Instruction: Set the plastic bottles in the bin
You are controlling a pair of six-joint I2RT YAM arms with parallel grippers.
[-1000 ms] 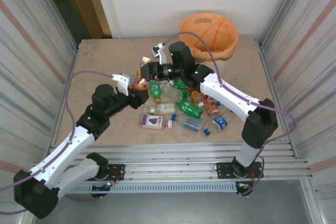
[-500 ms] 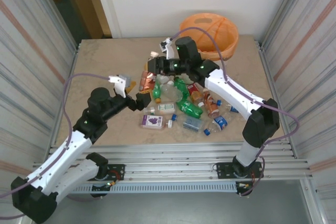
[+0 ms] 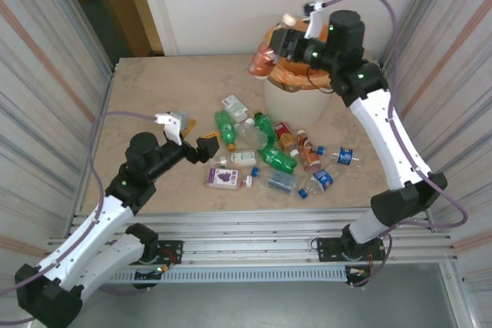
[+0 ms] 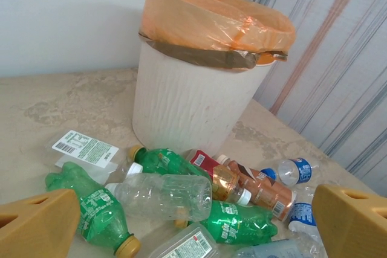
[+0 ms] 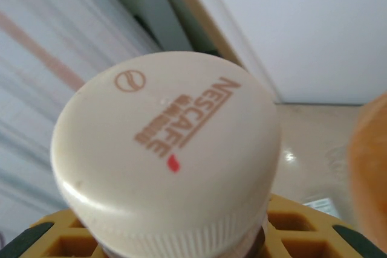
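I need to move my right gripper sideways over the orange bag's opening (image 3: 306, 73) and release the orange-brown bottle (image 3: 261, 61) there, because the bottle still hangs by the bin's rim.
High at the back, my right gripper (image 3: 281, 42) is shut on an orange-brown bottle (image 3: 261, 61), which hangs by the left rim of the bin (image 3: 286, 102). The right wrist view looks down on that bottle's cream-white cap (image 5: 166, 161), with yellow fingers (image 5: 296, 228) either side of its neck. The cream-white bin (image 4: 187, 98) has an orange bag over its rim. Plastic bottles (image 3: 270, 153), green, clear and orange-brown, lie piled in front of it. My left gripper (image 3: 201, 137) is open and empty at the pile's left edge, just short of a green bottle (image 4: 97, 206) and a clear one (image 4: 166, 194).
A flat clear bottle with a purple label (image 3: 223, 178) and a blue-labelled one (image 3: 323, 180) lie nearest the front edge. Striped curtains (image 3: 46, 74) close both sides. The table's (image 3: 161, 90) left and back-left parts are bare.
My right arm has lifted the orange-brown bottle up to the bin's rim. My left gripper has opened and drawn back slightly to the left.
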